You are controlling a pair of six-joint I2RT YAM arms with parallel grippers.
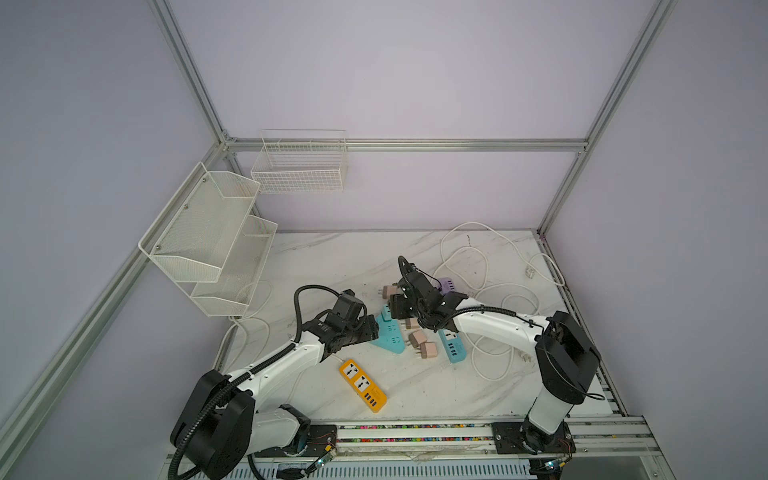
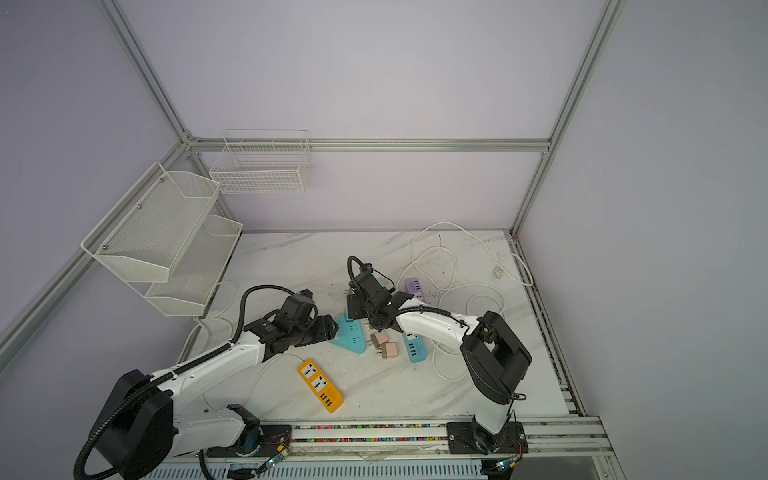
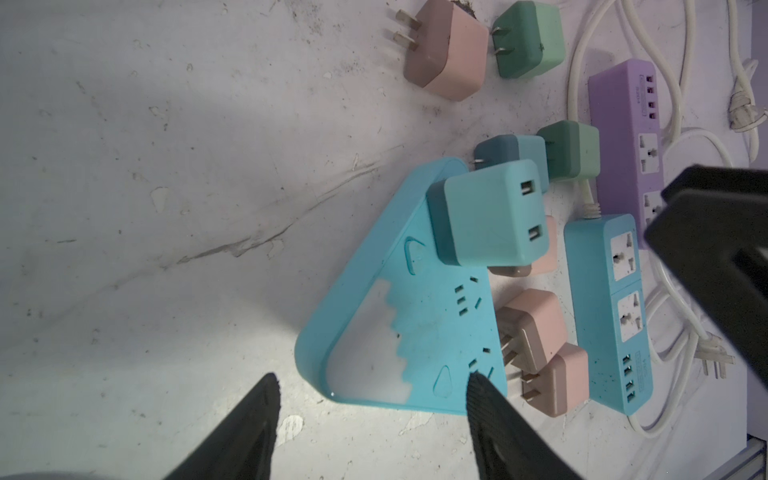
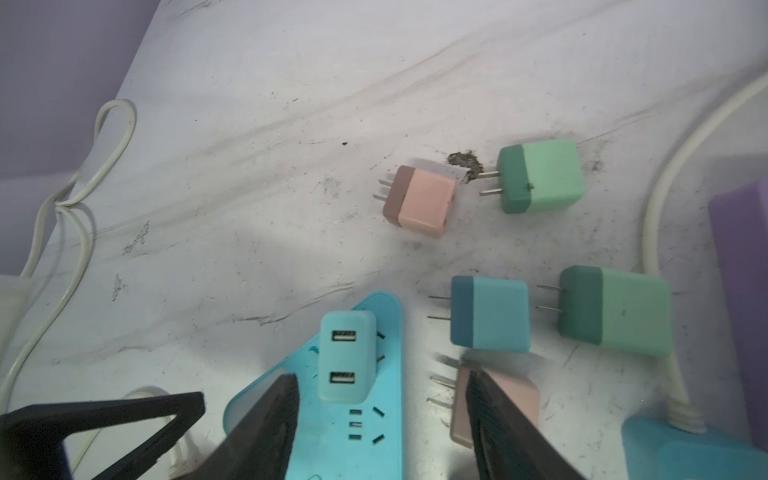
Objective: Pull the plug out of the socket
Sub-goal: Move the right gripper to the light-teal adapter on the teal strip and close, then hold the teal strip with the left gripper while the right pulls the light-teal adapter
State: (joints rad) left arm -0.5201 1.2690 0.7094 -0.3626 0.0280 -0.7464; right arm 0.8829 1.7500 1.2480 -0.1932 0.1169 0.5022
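Note:
The plug stands beyond the open fingers of my right gripper, so I will next move that gripper toward my left gripper and down until its fingers are around the plug's sides.
A triangular teal socket (image 3: 440, 324) lies flat on the marble table (image 1: 332, 266), with a pale teal two-port USB plug (image 3: 490, 216) standing in it near its narrow tip. My left gripper (image 3: 372, 386) is open at the socket's wide end; one fingertip (image 3: 473, 380) overlaps its corner. My right gripper (image 4: 379, 386) is open above the socket (image 4: 332, 457), and the plug (image 4: 345, 357) stands just beyond the fingertips, not between them. In the top left view the plug shows beside the right gripper (image 1: 395, 307) (image 2: 353, 307), and the left gripper (image 1: 372, 332) faces it across the socket (image 1: 390, 340).
Loose pink (image 4: 419, 199), green (image 4: 540, 176) and blue (image 4: 490, 316) adapters lie around the socket. A blue strip (image 1: 452, 345), purple strip (image 1: 449, 285) and yellow strip (image 1: 362, 385) lie nearby. White cables (image 1: 478, 257) loop at the back right. Mesh shelves (image 1: 208, 237) hang on the left wall.

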